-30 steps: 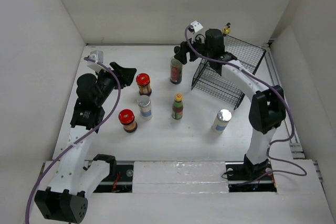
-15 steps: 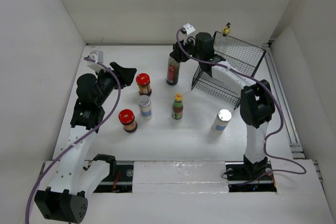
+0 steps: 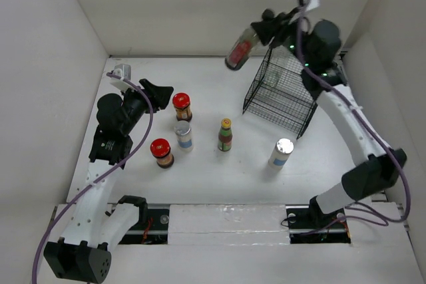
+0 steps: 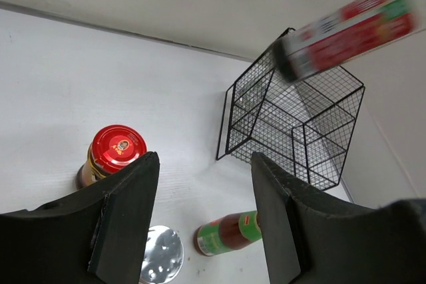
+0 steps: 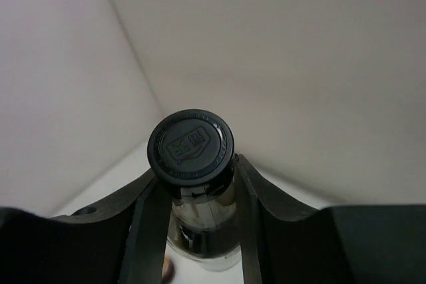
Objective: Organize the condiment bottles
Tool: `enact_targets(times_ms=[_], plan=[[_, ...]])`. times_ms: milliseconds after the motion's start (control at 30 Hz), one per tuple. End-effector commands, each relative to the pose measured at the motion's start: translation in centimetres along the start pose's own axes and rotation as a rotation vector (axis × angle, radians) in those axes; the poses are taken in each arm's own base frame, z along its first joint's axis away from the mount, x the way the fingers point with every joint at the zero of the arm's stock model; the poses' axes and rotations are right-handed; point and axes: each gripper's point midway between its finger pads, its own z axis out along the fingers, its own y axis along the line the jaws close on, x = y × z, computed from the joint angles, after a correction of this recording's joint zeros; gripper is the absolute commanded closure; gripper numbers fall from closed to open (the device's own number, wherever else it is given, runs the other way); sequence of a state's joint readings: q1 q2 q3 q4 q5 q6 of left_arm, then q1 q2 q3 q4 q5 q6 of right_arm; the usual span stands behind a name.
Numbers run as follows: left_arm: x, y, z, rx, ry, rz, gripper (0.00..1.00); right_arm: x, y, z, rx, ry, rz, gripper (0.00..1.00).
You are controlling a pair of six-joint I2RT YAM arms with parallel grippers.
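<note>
The right gripper will swing across to the right in the top view and go down to release the dark bottle next, since the inside of the wire basket lies below it there.
My right gripper (image 3: 261, 32) is shut on the neck of the black-capped dark bottle (image 3: 239, 48) and holds it tilted, high above the table by the far left corner of the black wire basket (image 3: 283, 98). The right wrist view shows its black cap (image 5: 191, 144) above my gripper (image 5: 196, 197). The same bottle (image 4: 353, 28) hangs over the basket (image 4: 293, 131) in the left wrist view. On the table stand two red-lidded jars (image 3: 181, 106) (image 3: 160, 151), two silver-capped white bottles (image 3: 183, 136) (image 3: 282, 152) and a yellow-capped green bottle (image 3: 225, 134). My left gripper (image 3: 160, 92) (image 4: 204, 164) is open and empty beside the far jar (image 4: 116, 151).
White walls close in the table on three sides. The basket stands tilted at the back right, with a small clear item (image 3: 273, 76) faintly visible inside. The right arm (image 3: 346, 111) arches over the table's right side.
The right gripper closed on the dark bottle standing left of the basket, then lifted it up and rightward, tilting it. The left arm has not moved.
</note>
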State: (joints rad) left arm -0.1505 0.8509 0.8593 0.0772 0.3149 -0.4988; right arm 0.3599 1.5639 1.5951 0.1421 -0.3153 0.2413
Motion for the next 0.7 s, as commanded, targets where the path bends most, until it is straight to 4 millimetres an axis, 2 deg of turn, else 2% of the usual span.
enact_targets(times_ms=[0,33,67,100,167,200,367,467,533,600,633,667], plan=[[-1.3,-1.4,-0.6,0.053,-0.047,0.017,0.47,-17.9,0.8,-6.6,0.062,-0.444,-0.084,0.85],[-1.3,-1.4,-0.6,0.053,-0.047,0.017,0.47,-19.7,0.6,-7.9,0.084,-0.475,-0.085,0.85],[-1.5,-1.6,-0.8,0.057,-0.055,0.019,0.47,-19.7,-0.6,-8.2,0.124,-0.462,-0.072,0.85],[-1.5,-1.6,-0.8,0.058,-0.055,0.019,0.47,-20.8,-2.4,-9.7,0.182,-0.483,-0.08,0.85],[-1.5,-1.6,-0.8,0.058,-0.055,0.019,0.47,-22.4,-3.3,-11.8,0.221,-0.517,-0.073,0.85],[-1.5,-1.6,-0.8,0.058,-0.055,0.019,0.47,-23.0,-4.9,-13.0,0.271,-0.527,-0.085,0.85],[-1.6,-1.9,-0.8,0.07,-0.057,0.022,0.47,-23.1,-9.4,-15.9,0.4,-0.517,-0.088,0.85],[-1.5,-2.0,-0.9,0.078,-0.052,0.023,0.47,-22.7,-11.8,-16.6,0.449,-0.495,-0.097,0.86],[-1.7,-2.1,-0.8,0.082,-0.059,0.025,0.47,-21.3,-13.8,-16.0,0.462,-0.451,-0.082,0.86],[-1.7,-2.1,-0.8,0.082,-0.059,0.025,0.47,-21.1,-14.5,-15.6,0.456,-0.429,-0.094,0.86],[-1.5,-1.9,-0.6,0.078,-0.052,0.023,0.47,-20.0,-15.7,-14.9,0.461,-0.401,-0.091,0.86],[-1.5,-1.9,-0.6,0.078,-0.052,0.023,0.47,-20.0,-16.0,-14.7,0.463,-0.398,-0.099,0.86]])
